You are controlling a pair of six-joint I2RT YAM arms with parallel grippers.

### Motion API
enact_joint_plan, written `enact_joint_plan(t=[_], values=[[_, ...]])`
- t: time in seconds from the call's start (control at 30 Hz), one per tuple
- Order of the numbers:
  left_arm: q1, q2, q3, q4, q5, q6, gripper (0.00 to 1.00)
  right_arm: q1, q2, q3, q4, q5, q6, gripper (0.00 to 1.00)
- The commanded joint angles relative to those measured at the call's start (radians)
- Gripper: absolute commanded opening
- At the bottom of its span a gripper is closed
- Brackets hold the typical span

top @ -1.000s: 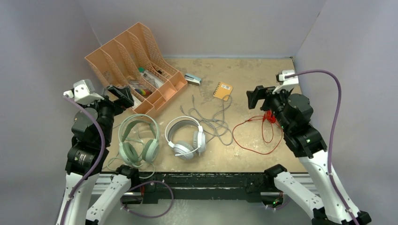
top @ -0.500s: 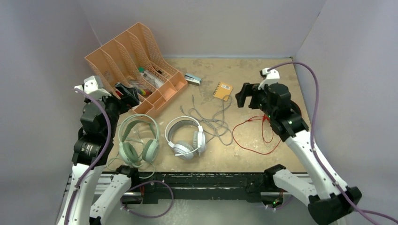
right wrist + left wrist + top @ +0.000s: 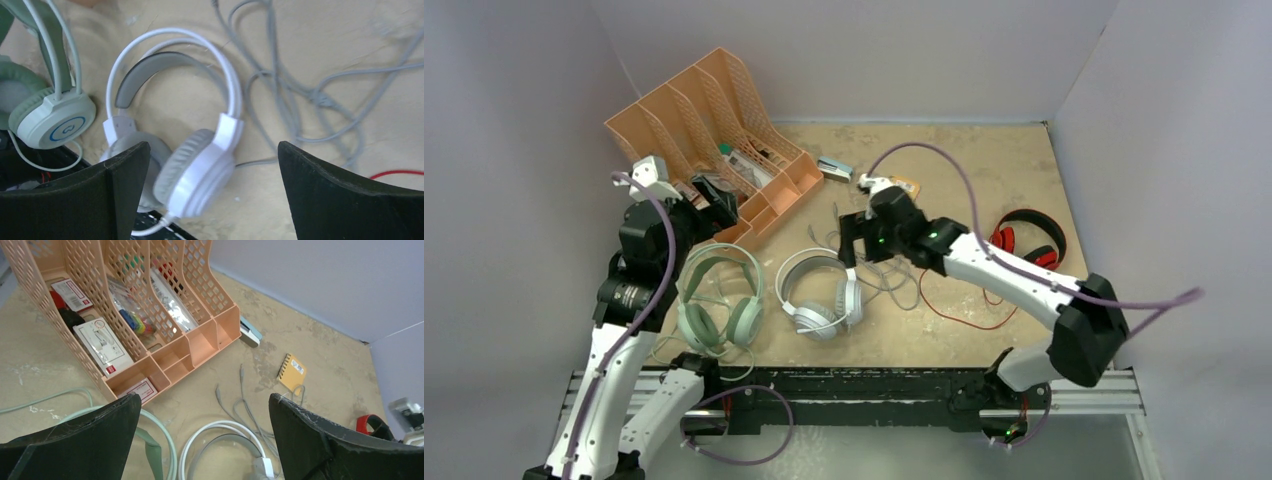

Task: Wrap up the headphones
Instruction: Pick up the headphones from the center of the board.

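The right gripper comes down and back onto the white pair's earcup beside the grey cord next, as that cup stands on edge.
Three headphones lie on the table. The white pair point(image 3: 820, 296) sits in the middle, its grey cord point(image 3: 879, 262) tangled to the right. To its left lies the mint-green pair point(image 3: 718, 300), and the red and black pair point(image 3: 1030, 236) rests at the right with a red cord point(image 3: 964, 305) looping forward. My right gripper point(image 3: 848, 240) hangs open above the white pair point(image 3: 200, 165), touching nothing. Over the organiser's front corner my left gripper point(image 3: 713, 200) is open and empty; below it are the white headband point(image 3: 225, 437) and the mint band point(image 3: 159, 440).
A peach desk organiser point(image 3: 709, 140) with stationery stands at the back left. A stapler point(image 3: 834, 169) and a small yellow notebook point(image 3: 900, 190) lie behind the cords. Grey walls close three sides; the black rail point(image 3: 864, 385) runs along the near edge.
My right arm has swung left from over the red headphones to above the white pair, uncovering the red pair. My left gripper has edged right and farther back along the organiser. Both stay open.
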Motion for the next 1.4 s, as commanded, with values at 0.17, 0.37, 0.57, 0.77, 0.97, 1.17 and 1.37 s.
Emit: enact_joint_plan(t=[0.17,0.37,0.57,0.77,0.97,1.17,1.37], values=[[0.009,0.038,-0.021,0.054,0.075,-0.05,0.98,0.232,0.234,0.19,-0.249,0.365,0.282,0.99],[0.009,0.033,-0.026,0.043,0.078,-0.052,0.98,0.25,0.301,0.17,-0.226,0.341,0.286,0.94],[0.009,0.042,-0.024,0.035,0.085,-0.055,0.98,0.28,0.357,0.168,-0.186,0.292,0.289,0.81],[0.009,0.062,-0.018,0.02,0.088,-0.055,0.97,0.288,0.37,0.163,-0.19,0.293,0.29,0.69],[0.009,0.087,-0.022,0.013,0.104,-0.061,0.96,0.288,0.358,0.148,-0.197,0.314,0.269,0.5],[0.009,0.146,-0.023,0.008,0.168,-0.057,0.94,0.288,0.282,0.134,-0.171,0.365,0.173,0.24],[0.008,0.226,-0.024,0.003,0.292,-0.039,0.9,0.285,0.232,0.157,-0.122,0.526,-0.038,0.1]])
